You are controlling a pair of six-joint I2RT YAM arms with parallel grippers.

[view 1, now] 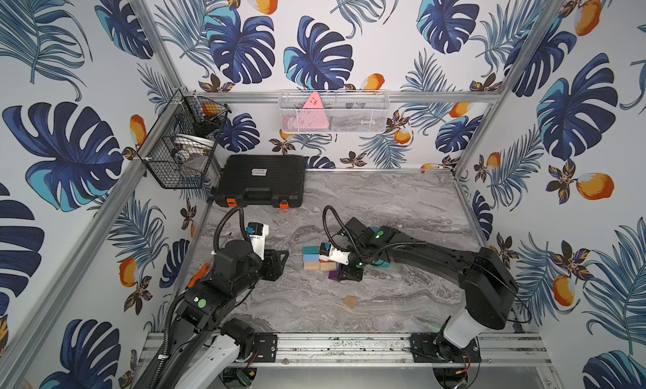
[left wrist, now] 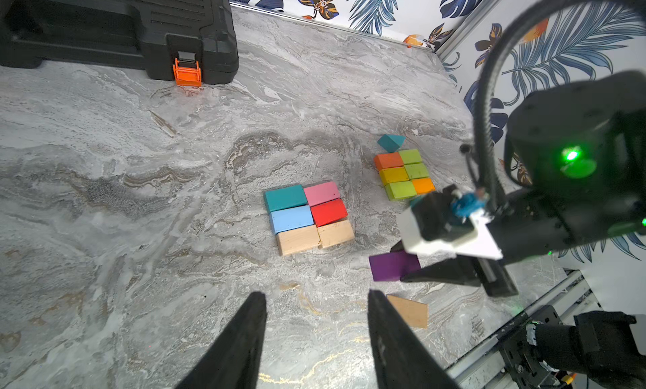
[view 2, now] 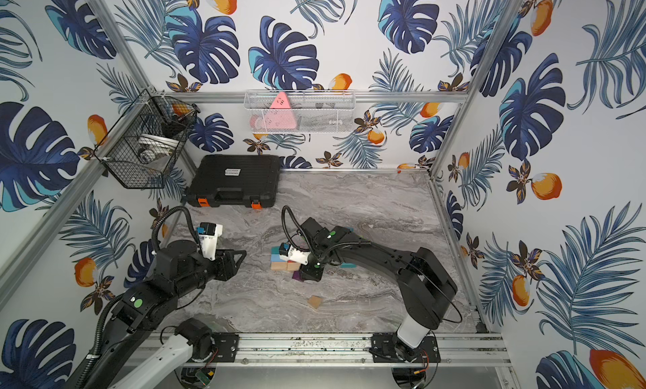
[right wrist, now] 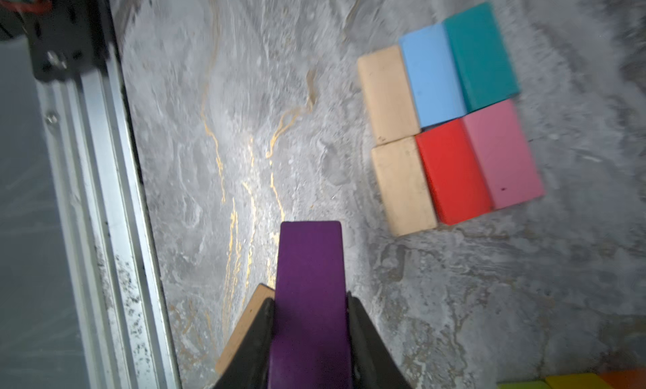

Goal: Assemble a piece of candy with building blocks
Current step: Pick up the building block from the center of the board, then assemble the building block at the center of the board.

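I should move the purple block outward and down with my right gripper next and let it go at the group's teal-and-pink far edge (view 1: 315, 245) (right wrist: 517, 96), because that edge is outward and below and still bare.
My right gripper (right wrist: 310, 300) is shut on a purple block (right wrist: 309, 282), which sticks out past the fingertips. In a top view the purple block (view 1: 334, 275) is just in front of a flat group of six building blocks (left wrist: 307, 216): teal, pink, blue, red and two plain wood. A second group of orange, green and yellow blocks (left wrist: 403, 174) lies further right, with a teal triangle (left wrist: 390, 142) at its far end. A loose plain wood block (view 1: 350, 301) lies nearer the front. My left gripper (left wrist: 316, 294) is open and empty, left of the blocks.
A black tool case (view 1: 260, 184) with orange latches stands at the back left. An orange-handled screwdriver (view 1: 197, 275) lies by the left wall beside the left arm. A black wire basket (view 1: 181, 142) and a white mesh basket (view 1: 334, 111) hang on the walls. A metal rail (view 1: 349, 345) edges the front.
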